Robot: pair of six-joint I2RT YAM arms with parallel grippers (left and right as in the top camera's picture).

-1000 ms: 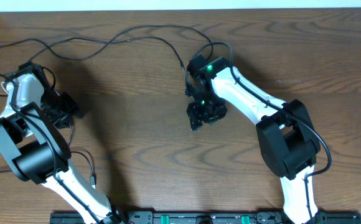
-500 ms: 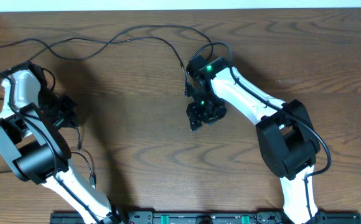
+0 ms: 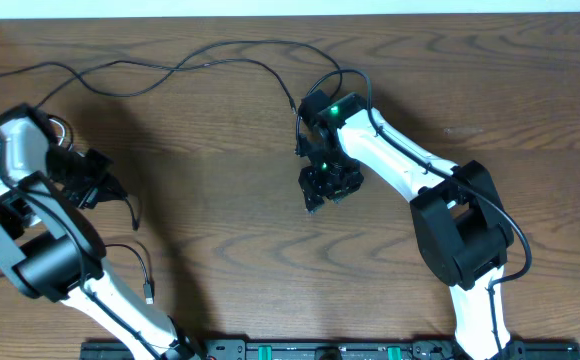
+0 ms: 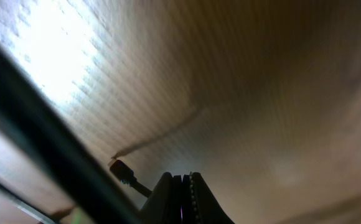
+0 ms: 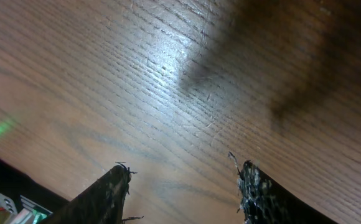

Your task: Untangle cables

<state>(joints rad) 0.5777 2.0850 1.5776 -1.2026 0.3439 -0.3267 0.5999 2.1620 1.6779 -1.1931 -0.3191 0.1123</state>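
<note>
I will next bring my left gripper back toward the small-plug cord's bend (image 3: 130, 249) and let go of the second black cable, since its loose end trails clear of the long far cable.
A long thin black cable (image 3: 200, 55) snakes along the far side of the table, from the left edge to a plug end (image 3: 292, 104) beside the right arm. My left gripper (image 3: 95, 178) is at the far left, shut on a second thin black cable; its short free end (image 3: 132, 220) trails toward the front. In the left wrist view the fingertips (image 4: 182, 178) are pressed together, with the black plug (image 4: 121, 168) sticking out just to their left. My right gripper (image 3: 320, 190) hovers open over bare wood at mid-table, and nothing lies between its fingers (image 5: 183, 174).
A black cord with a small plug (image 3: 148, 290) hangs by the left arm's base. The right arm's own thicker cable (image 3: 345, 75) loops above its wrist. A dark blurred bar (image 4: 43, 137) crosses the left wrist view. An equipment rail (image 3: 320, 350) lines the front edge.
My left gripper has shut and tilted, its tips staying about in place, swinging the thin black cable end to the right. The right arm has stayed still.
</note>
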